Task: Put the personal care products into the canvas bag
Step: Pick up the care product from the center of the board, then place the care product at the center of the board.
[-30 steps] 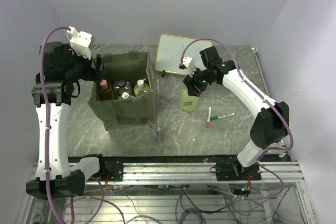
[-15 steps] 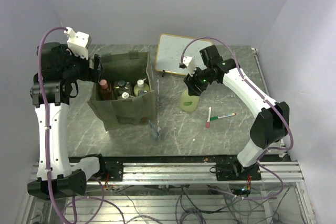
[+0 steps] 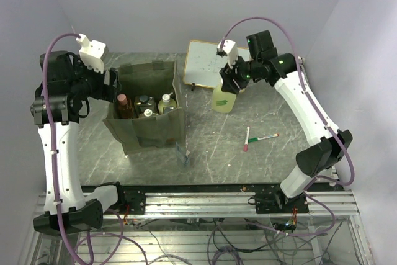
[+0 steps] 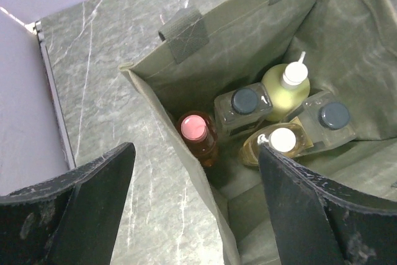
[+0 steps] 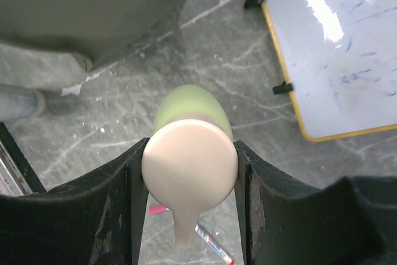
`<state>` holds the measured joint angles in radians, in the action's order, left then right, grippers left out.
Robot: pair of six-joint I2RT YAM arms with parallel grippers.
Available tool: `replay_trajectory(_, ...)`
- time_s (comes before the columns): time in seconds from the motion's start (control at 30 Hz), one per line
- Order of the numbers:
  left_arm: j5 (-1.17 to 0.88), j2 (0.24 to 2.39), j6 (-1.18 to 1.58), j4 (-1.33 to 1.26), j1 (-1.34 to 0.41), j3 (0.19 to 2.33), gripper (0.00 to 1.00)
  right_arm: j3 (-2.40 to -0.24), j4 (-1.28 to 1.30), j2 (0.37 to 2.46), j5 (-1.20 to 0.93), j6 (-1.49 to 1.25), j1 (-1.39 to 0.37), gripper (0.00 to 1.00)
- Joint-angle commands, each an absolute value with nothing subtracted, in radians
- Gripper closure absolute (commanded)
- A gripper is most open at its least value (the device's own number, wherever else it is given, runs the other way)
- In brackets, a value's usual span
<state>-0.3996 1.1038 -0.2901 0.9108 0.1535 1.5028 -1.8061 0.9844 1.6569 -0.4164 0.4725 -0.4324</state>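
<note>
Next, my right gripper moves back and down to the empty tabletop beside the bag and lets go of the peach pump head (image 5: 189,166) there.
My right gripper (image 3: 231,84) is shut on the peach pump head (image 5: 189,166) of the green bottle (image 3: 223,100), which hangs upright above the table, right of the canvas bag (image 3: 149,131) and in front of the whiteboard. My left gripper (image 3: 113,85) is open over the bag's left wall (image 4: 186,122), one finger outside and one above the inside. Standing in the bag are the orange bottle with pink cap (image 4: 193,130), two dark-capped clear bottles (image 4: 245,101) (image 4: 335,116), the yellow-green bottle (image 4: 291,80) and the amber bottle (image 4: 282,141).
A wood-framed whiteboard (image 3: 201,63) lies at the back, right of the bag. A red pen (image 3: 247,139) and a green pen (image 3: 267,136) lie on the table to the right. A small grey piece (image 3: 182,153) sits by the bag's front right corner.
My right gripper has lifted the green bottle almost straight up. My left arm has shifted slightly left.
</note>
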Motion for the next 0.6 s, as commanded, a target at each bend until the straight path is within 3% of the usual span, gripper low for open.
replay_trajectory(0.0,-0.501,1.136,-0.315,0.968,0.167,1.600,0.10,-1.965,0.960,1.600,-0.467,0.416,-0.445,1.00)
replay_trajectory(0.23,-0.566,1.216,-0.328,1.016,0.162,1.716,0.14,-2.085,0.997,1.642,-0.453,0.396,-0.480,1.00)
replay_trajectory(0.57,-0.547,1.323,-0.326,0.997,0.030,1.842,0.14,-1.823,0.855,1.588,-0.468,0.418,-0.535,1.00)
